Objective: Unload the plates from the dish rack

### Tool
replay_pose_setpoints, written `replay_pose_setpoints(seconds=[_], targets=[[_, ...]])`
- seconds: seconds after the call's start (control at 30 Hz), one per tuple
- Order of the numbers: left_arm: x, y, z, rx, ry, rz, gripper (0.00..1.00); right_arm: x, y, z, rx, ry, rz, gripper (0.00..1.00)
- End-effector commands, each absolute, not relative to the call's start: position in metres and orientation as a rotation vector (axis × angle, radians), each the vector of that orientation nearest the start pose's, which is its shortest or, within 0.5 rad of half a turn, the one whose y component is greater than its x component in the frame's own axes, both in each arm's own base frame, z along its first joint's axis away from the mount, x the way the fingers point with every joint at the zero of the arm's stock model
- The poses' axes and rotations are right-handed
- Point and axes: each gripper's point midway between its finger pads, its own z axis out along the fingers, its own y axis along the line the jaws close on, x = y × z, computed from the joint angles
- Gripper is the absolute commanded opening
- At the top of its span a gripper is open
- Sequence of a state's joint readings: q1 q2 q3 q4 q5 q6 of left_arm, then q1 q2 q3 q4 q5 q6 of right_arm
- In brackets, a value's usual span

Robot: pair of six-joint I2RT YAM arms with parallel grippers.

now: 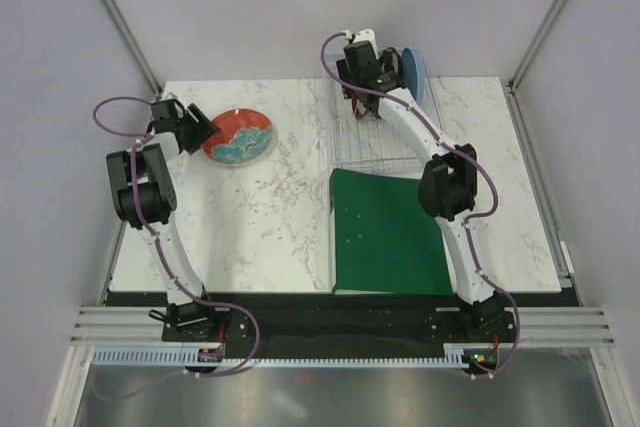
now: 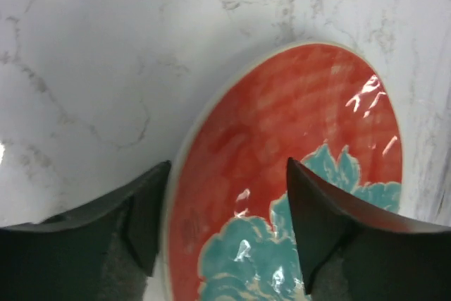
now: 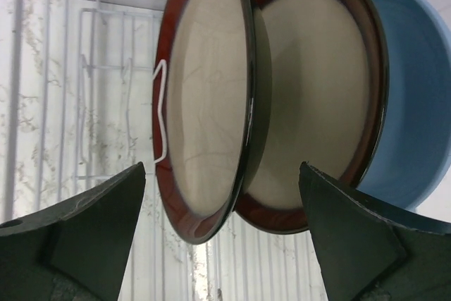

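The plate's dark-red rim [image 1: 358,100] [image 3: 238,173] beside the empty rack wires stands between my right gripper's open fingers. Next, the gripper edges outward, tilting toward the back wall, and closes on it.
The red plate with teal flowers [image 1: 240,137] lies flat on the marble table at the back left. My left gripper [image 1: 198,131] is open at its left rim. In the left wrist view the gripper [image 2: 227,163] straddles the rim of the plate [image 2: 296,146], one finger over the table and one over the plate. My right gripper [image 1: 370,77] is open over the far end of the white wire dish rack [image 1: 368,142]. The right wrist view shows it [image 3: 222,167] open around two upright dark-red-rimmed cream plates [image 3: 204,103] [image 3: 317,96], with the light blue plate [image 3: 416,96] behind them.
A flat green folder [image 1: 388,232] lies in front of the rack, near the right arm. The light blue plate [image 1: 413,69] stands upright at the rack's far end. Grey walls and frame posts close in the table's back and sides.
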State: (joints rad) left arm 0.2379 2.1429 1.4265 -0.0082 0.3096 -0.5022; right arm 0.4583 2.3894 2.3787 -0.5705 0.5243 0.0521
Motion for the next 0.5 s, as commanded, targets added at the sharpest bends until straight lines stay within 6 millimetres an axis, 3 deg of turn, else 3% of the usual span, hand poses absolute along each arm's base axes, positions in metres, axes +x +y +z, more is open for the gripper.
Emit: replay_pose_setpoints(seconds=[0.0, 0.03, 0.17, 0.27, 0.4, 0.43, 0.47], targets=[[0.541, 0.071, 0.035, -0.662, 2.216, -0.376, 0.9, 0.615, 0.183, 0.221, -0.039, 1.957, -0.359, 0.97], [0.54, 0.074, 0.036, -0.668, 2.215, -0.357, 1.0, 0.616, 0.181, 0.22, -0.033, 1.954, -0.369, 0.97], [0.532, 0.081, 0.035, -0.705, 2.225, -0.294, 1.0, 0.623, 0.184, 0.218, -0.014, 1.93, -0.363, 0.94], [0.521, 0.087, 0.043, -0.741, 2.21, -0.24, 1.0, 0.629, 0.188, 0.22, -0.032, 1.908, -0.356, 0.85], [0.505, 0.089, 0.053, -0.76, 2.196, -0.205, 1.0, 0.634, 0.194, 0.223, -0.033, 1.879, -0.33, 0.59], [0.506, 0.089, 0.069, -0.745, 2.161, -0.208, 1.0, 0.635, 0.193, 0.223, -0.033, 1.876, -0.327, 0.52], [0.503, 0.087, 0.072, -0.738, 2.157, -0.207, 1.0, 0.636, 0.195, 0.223, -0.038, 1.874, -0.324, 0.46]])
